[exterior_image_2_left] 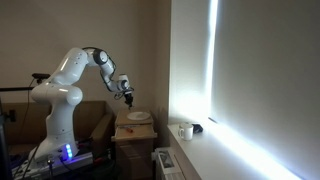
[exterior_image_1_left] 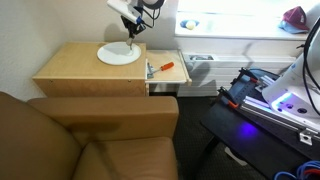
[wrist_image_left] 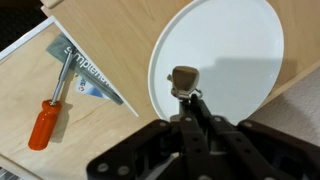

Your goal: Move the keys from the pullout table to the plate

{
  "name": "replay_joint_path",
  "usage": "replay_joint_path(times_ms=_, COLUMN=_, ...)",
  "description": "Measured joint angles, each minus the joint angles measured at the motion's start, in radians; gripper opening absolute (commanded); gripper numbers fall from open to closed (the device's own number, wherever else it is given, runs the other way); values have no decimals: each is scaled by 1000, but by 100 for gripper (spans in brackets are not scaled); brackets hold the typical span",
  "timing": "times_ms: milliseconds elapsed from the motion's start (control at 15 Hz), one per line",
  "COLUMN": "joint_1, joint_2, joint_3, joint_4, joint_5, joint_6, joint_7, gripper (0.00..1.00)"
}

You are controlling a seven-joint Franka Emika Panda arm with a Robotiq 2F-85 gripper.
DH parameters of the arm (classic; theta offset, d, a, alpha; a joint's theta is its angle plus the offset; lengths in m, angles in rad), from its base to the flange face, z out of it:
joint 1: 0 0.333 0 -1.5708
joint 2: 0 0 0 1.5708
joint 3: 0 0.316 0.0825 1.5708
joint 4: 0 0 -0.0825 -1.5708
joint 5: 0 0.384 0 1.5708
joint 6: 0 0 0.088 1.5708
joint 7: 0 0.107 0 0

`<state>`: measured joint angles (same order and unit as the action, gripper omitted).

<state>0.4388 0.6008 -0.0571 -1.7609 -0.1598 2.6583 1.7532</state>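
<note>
The keys are still hanging above the plate, so I need to move my gripper down toward the middle of the white plate [exterior_image_1_left: 119, 54] [wrist_image_left: 220, 50] below it and let go of the keys there.
In the wrist view my gripper [wrist_image_left: 190, 102] is shut on the keys [wrist_image_left: 184, 78], a small tan piece with a metal ring that sticks out past the fingertips. It holds them above the near edge of the round white plate [wrist_image_left: 220, 50]. In both exterior views the gripper [exterior_image_1_left: 130, 27] [exterior_image_2_left: 128, 95] hovers above the plate [exterior_image_1_left: 119, 54] [exterior_image_2_left: 138, 116], which lies on the wooden cabinet top [exterior_image_1_left: 70, 68]. The pullout table [exterior_image_1_left: 172, 76] [wrist_image_left: 20, 100] juts out beside the cabinet, with no keys visible on it.
An orange-handled screwdriver [exterior_image_1_left: 166, 67] [wrist_image_left: 45, 122] and a printed card [wrist_image_left: 88, 72] lie on the pullout table. A brown couch [exterior_image_1_left: 60, 140] stands in front of the cabinet. A white windowsill [exterior_image_1_left: 240, 25] runs behind, and a black stand with blue light [exterior_image_1_left: 270, 100] is beside it.
</note>
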Motion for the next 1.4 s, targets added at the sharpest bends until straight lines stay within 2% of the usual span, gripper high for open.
replay_joint_path(times_ms=200, joint_1=2, joint_2=15, joint_3=-13, joint_4=1, joint_5=-4, joint_6=-1, joint_7=3, gripper=2)
replay_joint_path(times_ms=400, joint_1=0, joint_2=78, joint_3=-35, joint_4=33, joint_5=12, joint_6=17, joint_7=67, gripper=2)
replay_joint_path(times_ms=667, joint_1=3, joint_2=192, joint_3=-31, joint_4=168, joint_5=72, joint_6=21, joint_7=142, gripper=2)
replay_joint_path(times_ms=933, joint_1=15, joint_2=292, joint_3=-44, joint_4=320, joint_5=76, joint_6=21, joint_7=245, gripper=2)
replay_joint_path(times_ms=1000, joint_1=17, joint_2=314, joint_3=-47, joint_4=347, joint_5=76, joint_6=19, joint_7=260, gripper=33)
replay_joint_path(times_ms=1067, joint_1=19, joint_2=336, joint_3=-49, joint_4=372, joint_5=76, joint_6=17, joint_7=272, gripper=34)
replay_joint_path(times_ms=1200, joint_1=25, joint_2=376, joint_3=-55, joint_4=407, joint_5=76, joint_6=8, joint_7=288, gripper=45)
replay_joint_path(times_ms=1400, joint_1=26, joint_2=420, joint_3=-63, joint_4=437, joint_5=76, joint_6=-4, joint_7=300, gripper=69)
